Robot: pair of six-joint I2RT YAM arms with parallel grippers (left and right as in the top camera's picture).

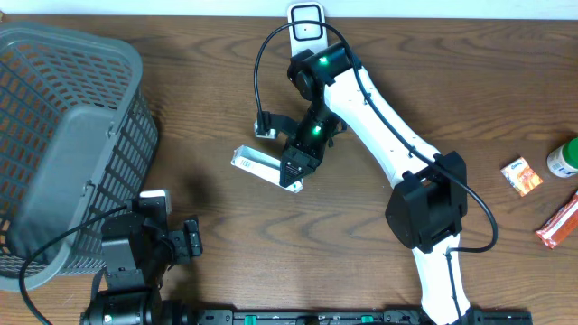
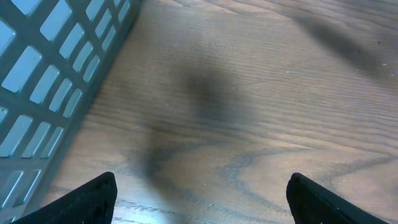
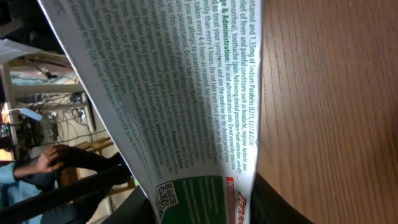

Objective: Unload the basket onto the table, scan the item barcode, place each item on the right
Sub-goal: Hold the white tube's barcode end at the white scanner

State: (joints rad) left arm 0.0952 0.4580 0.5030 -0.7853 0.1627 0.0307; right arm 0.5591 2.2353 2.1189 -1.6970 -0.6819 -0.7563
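Observation:
The robot's right gripper should next swing over the scanner and go down, letting go of the carton (image 1: 257,164) on clear wood beyond the sachet, which lies to its right in the overhead view.
A white medicine carton (image 1: 257,164) with dense green print hangs tilted just above the table's middle, and my right gripper (image 1: 294,171) is shut on its right end. In the right wrist view the carton (image 3: 186,93) fills the frame, with a green panel and a QR code near my gripper (image 3: 199,208); no barcode shows on this face. A white scanner-like device (image 1: 307,23) stands at the back edge, behind the right arm. My left gripper (image 1: 176,239) rests at the front left, open (image 2: 202,205) over bare wood with nothing between its fingers.
A grey slatted basket (image 1: 63,135) fills the left side, and its wall (image 2: 43,74) lies close to the left gripper. At the far right lie an orange sachet (image 1: 522,176), a green-capped bottle (image 1: 564,159) and a red packet (image 1: 560,221).

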